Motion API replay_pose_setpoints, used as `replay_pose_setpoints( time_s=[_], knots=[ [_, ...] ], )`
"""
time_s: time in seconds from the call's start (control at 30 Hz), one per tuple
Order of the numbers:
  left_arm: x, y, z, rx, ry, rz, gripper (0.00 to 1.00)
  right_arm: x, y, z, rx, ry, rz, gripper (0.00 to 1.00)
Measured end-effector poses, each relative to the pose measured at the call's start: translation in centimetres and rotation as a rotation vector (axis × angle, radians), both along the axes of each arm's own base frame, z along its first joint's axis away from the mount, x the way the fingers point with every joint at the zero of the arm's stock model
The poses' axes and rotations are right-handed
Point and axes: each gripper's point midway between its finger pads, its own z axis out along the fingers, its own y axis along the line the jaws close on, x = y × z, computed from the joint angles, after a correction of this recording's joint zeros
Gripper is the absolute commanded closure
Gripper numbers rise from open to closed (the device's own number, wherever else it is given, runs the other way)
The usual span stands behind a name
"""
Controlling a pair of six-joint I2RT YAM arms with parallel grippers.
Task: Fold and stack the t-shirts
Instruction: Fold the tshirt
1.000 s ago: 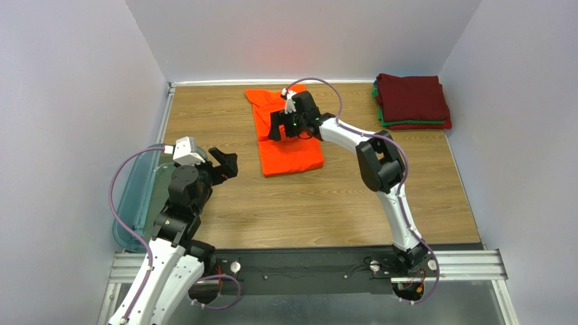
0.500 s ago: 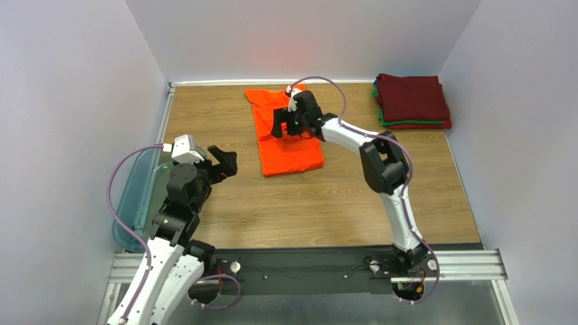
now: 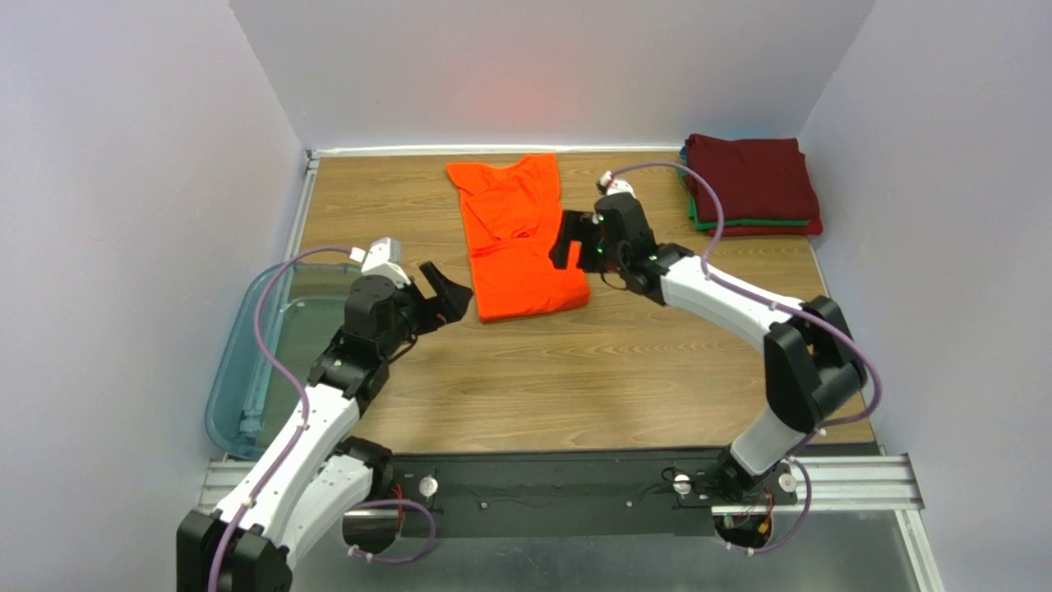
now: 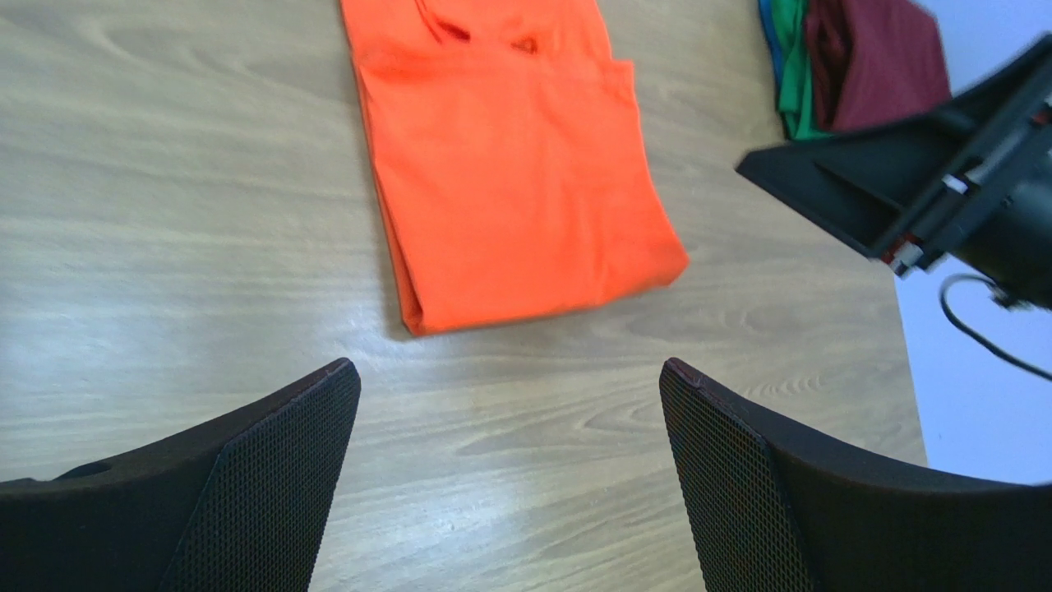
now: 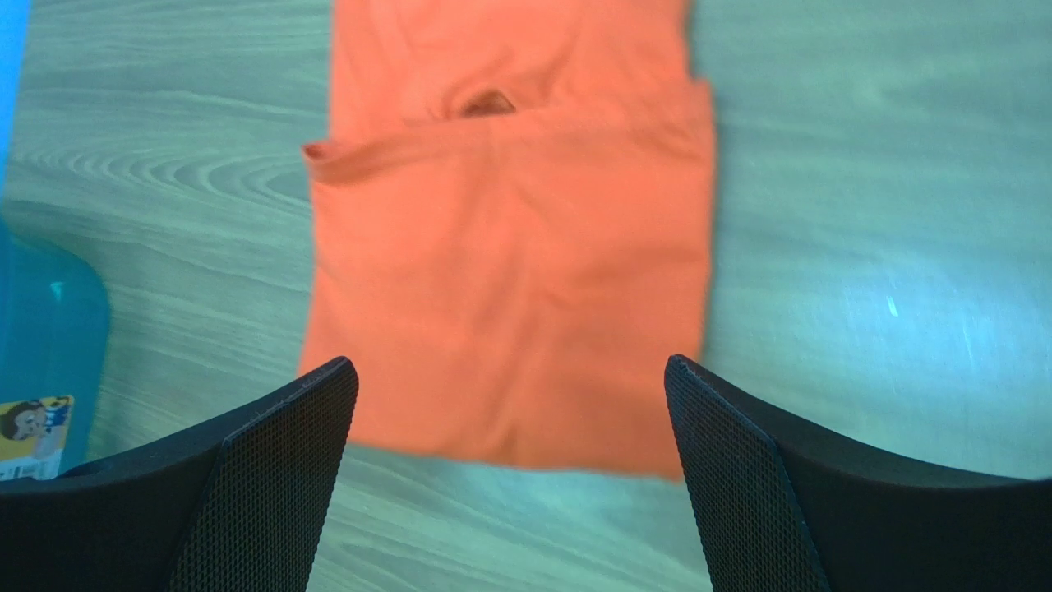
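Note:
My open fingers are above bare wood. Next, my left gripper will move down to the orange shirt's near corner on the bin side and close there.
A bright orange t-shirt (image 3: pixel 519 241) lies flat at the table's back middle, its lower half folded into a rectangle and its collar end spread out behind. My left gripper (image 3: pixel 450 291) hovers open just off the shirt's near left corner, and the left wrist view shows only bare wood between its jaws (image 4: pixel 506 370), with the orange shirt (image 4: pixel 519 185) ahead. My right gripper (image 3: pixel 564 241) stands open at the shirt's right edge, touching nothing. Its wrist view looks across the orange shirt (image 5: pixel 519 284) past wide-apart jaws (image 5: pixel 511 364). Folded shirts (image 3: pixel 751 185) are stacked back right, maroon on top.
A translucent blue-grey bin (image 3: pixel 247 358) lies along the left edge beside the left arm; its corner (image 5: pixel 43 321) shows in the right wrist view. Grey walls close in the table on three sides. Bare wood stretches in front of the orange shirt.
My right gripper has pulled back from above the orange shirt to its right edge. The left arm has reached forward and right toward the shirt's near left corner. Both stayed open.

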Motion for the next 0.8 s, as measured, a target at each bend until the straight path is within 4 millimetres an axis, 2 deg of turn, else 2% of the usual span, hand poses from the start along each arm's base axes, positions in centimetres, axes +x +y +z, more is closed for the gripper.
replay_pose_setpoints(
  time_s=[0.07, 0.1, 0.2, 0.3, 0.37, 0.4, 0.53, 0.67, 0.7, 0.8],
  knots=[
    [-0.1, -0.7, -2.1, -0.004, 0.053, -0.017, 0.02, -1.4, -1.7, -1.3, -0.005, 0.034, -0.042, 0.0],
    [-0.2, -1.1, -3.2, -0.008, 0.081, -0.029, 0.02, -2.3, -2.3, -2.7, -0.016, 0.068, -0.057, 0.0],
    [-0.3, -2.4, -5.5, -0.011, 0.147, -0.056, 0.02, -3.9, -4.0, -4.1, -0.019, 0.11, -0.093, 0.0],
    [-0.3, -3.9, -7.2, -0.004, 0.193, -0.09, 0.09, -5.0, -5.1, -5.1, -0.018, 0.141, -0.119, 0.0],
    [-0.2, -4.3, -8.4, 0.007, 0.225, -0.095, 0.14, -5.3, -5.4, -5.1, -0.011, 0.145, -0.128, 0.0],
    [0.0, -4.3, -9.0, 0.012, 0.241, -0.089, 0.23, -5.5, -5.5, -5.1, -0.007, 0.147, -0.131, 0.0],
    [0.5, -4.4, -11.6, 0.038, 0.309, -0.076, 0.37, -6.0, -5.7, -4.6, 0.018, 0.144, -0.145, 0.0],
    [0.9, -4.3, -13.5, 0.058, 0.357, -0.061, 0.46, -6.4, -5.8, -4.9, 0.032, 0.159, -0.153, 0.0],
    [1.0, -4.4, -14.0, 0.062, 0.366, -0.059, 0.51, -6.5, -5.8, -5.0, 0.034, 0.163, -0.154, 0.0],
    [1.5, -4.4, -14.7, 0.068, 0.382, -0.047, 0.54, -6.6, -5.8, -5.1, 0.037, 0.168, -0.156, 0.0]
  ],
)
